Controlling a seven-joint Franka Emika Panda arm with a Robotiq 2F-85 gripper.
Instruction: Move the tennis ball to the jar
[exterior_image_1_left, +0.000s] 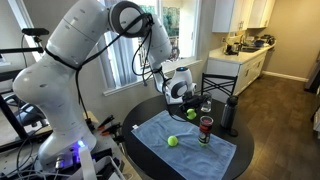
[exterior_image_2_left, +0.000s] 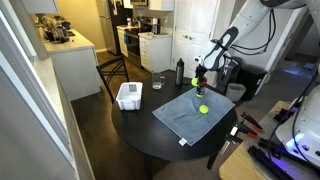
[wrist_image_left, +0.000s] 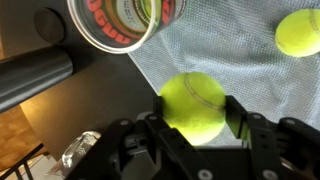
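Note:
I need to lift the ball next with my gripper above the rim of the jar's opening (exterior_image_1_left: 206, 120) (wrist_image_left: 124, 16) and move it across to the left in the wrist view to release it.
My gripper (wrist_image_left: 194, 128) is shut on a yellow-green tennis ball (wrist_image_left: 192, 102) and holds it above the grey-blue cloth (wrist_image_left: 240, 70). The clear jar (wrist_image_left: 125, 20), with red printing on its rim, stands just beyond the held ball. A second tennis ball (wrist_image_left: 300, 33) lies loose on the cloth. In an exterior view the gripper (exterior_image_1_left: 190, 110) hangs beside the jar (exterior_image_1_left: 206, 129), and the loose ball (exterior_image_1_left: 172, 141) lies on the cloth in front. In an exterior view the gripper (exterior_image_2_left: 199, 80) is over the cloth's far edge, with the loose ball (exterior_image_2_left: 203, 108) nearer.
The round dark table (exterior_image_1_left: 235, 165) carries the cloth (exterior_image_1_left: 190, 152), a black bottle (exterior_image_1_left: 229, 114) and a drinking glass (exterior_image_1_left: 206, 104). A white basket (exterior_image_2_left: 129, 96), a glass (exterior_image_2_left: 158, 81) and the black bottle (exterior_image_2_left: 180, 72) show in an exterior view. A chair stands behind the table.

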